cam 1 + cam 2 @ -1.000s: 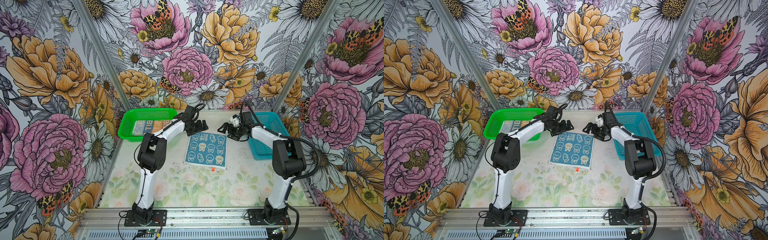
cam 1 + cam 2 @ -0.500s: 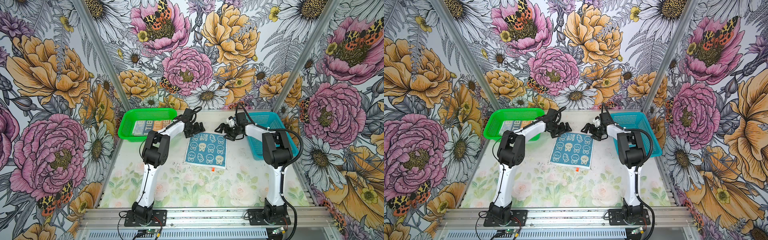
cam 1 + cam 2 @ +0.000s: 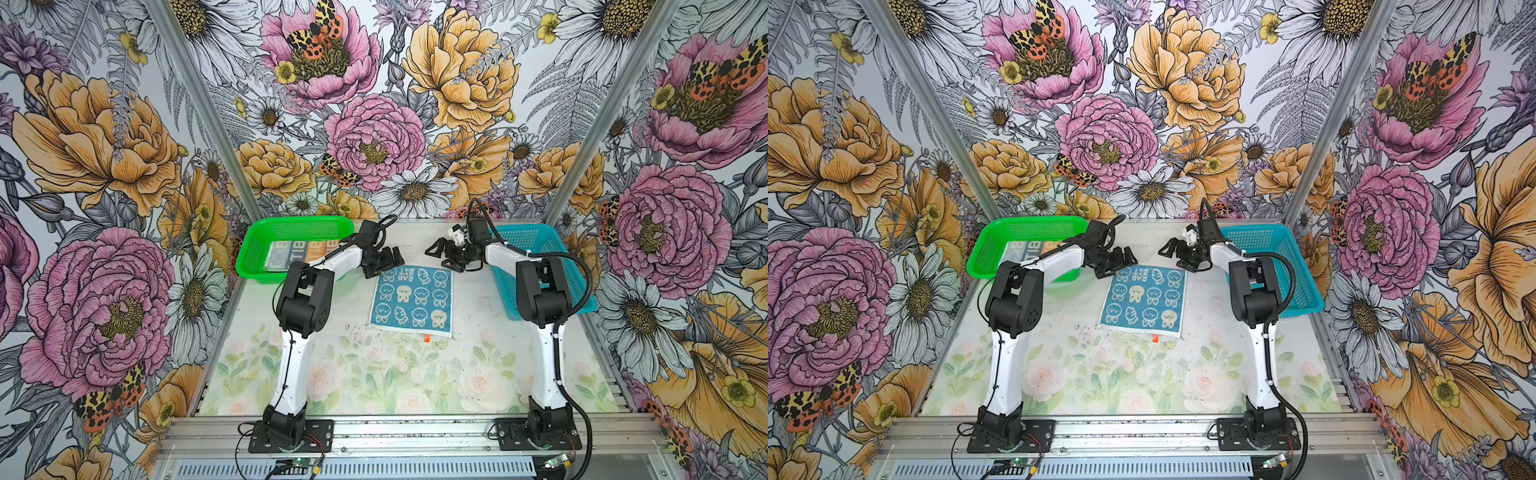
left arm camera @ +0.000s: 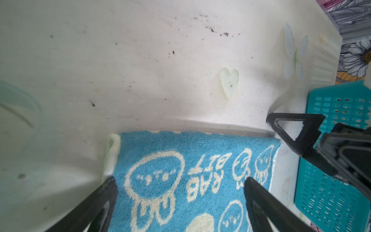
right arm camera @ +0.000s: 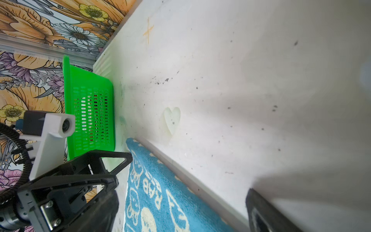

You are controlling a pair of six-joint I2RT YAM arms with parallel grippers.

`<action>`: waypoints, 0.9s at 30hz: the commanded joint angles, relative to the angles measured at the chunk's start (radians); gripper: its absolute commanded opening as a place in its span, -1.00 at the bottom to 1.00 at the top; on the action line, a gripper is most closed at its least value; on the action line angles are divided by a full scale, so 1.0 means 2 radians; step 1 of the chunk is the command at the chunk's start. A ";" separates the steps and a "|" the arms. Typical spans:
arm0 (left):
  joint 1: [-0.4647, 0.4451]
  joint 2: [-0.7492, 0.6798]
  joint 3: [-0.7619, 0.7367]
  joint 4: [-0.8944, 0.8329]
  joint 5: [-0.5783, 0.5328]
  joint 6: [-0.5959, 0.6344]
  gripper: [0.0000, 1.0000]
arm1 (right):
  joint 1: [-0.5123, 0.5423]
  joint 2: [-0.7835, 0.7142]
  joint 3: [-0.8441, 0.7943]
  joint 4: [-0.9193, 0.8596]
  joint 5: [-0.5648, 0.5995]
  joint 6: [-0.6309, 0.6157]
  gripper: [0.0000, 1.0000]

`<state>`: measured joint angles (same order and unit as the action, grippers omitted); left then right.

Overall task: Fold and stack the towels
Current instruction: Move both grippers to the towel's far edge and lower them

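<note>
The blue towel's far corner [image 3: 450, 272] by the teal basket lies below and back of my right gripper, which will next draw back, turning and lowering to it.
A blue towel [image 3: 411, 300] [image 3: 1144, 300] printed with rabbits lies flat on the table's middle, its orange tag [image 3: 427, 338] on the near edge. More towels [image 3: 299, 252] lie folded in the green basket [image 3: 253, 249]. My left gripper [image 3: 384, 264] [image 4: 178, 192] is open and straddles the blue towel's [image 4: 160, 180] far left corner, low over it. The right gripper [image 3: 444, 257] [image 5: 180, 209] is open at the far right corner of the towel [image 5: 160, 196], one finger over the cloth and one past its far edge. Neither holds anything.
The green basket [image 5: 90, 112] stands at the back left, close behind my left arm. A teal basket [image 3: 552, 266] [image 4: 331, 180] stands at the back right beside the right arm. The floral table surface [image 3: 374, 374] stretches toward the front, and the walls close in on three sides.
Both open grippers have crept in toward the blue towel's far corners. The right arm's elbow has swung inward to the left. The towel has not moved.
</note>
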<state>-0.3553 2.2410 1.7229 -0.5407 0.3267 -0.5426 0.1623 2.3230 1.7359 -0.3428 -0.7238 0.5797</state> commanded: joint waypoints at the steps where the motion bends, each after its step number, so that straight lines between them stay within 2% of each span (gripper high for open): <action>1: 0.012 -0.016 -0.023 -0.028 -0.023 0.011 0.98 | 0.003 0.019 0.015 -0.044 0.016 -0.019 0.98; 5: -0.002 -0.042 -0.004 -0.029 -0.026 0.018 0.98 | 0.004 -0.029 0.010 -0.043 0.011 -0.021 0.99; 10: -0.014 -0.051 0.031 -0.035 -0.021 0.018 0.98 | 0.003 -0.084 -0.012 -0.057 0.034 -0.042 0.99; 19: -0.009 -0.039 0.052 -0.069 -0.040 0.048 0.98 | 0.015 -0.058 0.008 -0.155 0.167 -0.152 0.98; 22: -0.013 -0.040 0.044 -0.069 -0.038 0.050 0.98 | 0.022 -0.049 0.009 -0.168 0.199 -0.178 0.86; 27: -0.017 -0.038 0.037 -0.069 -0.035 0.051 0.98 | 0.026 -0.032 0.018 -0.171 0.214 -0.192 0.56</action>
<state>-0.3824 2.1914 1.8172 -0.6704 0.2760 -0.4637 0.2089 2.2284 1.7267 -0.6590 -0.3588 0.2501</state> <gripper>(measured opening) 0.990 0.788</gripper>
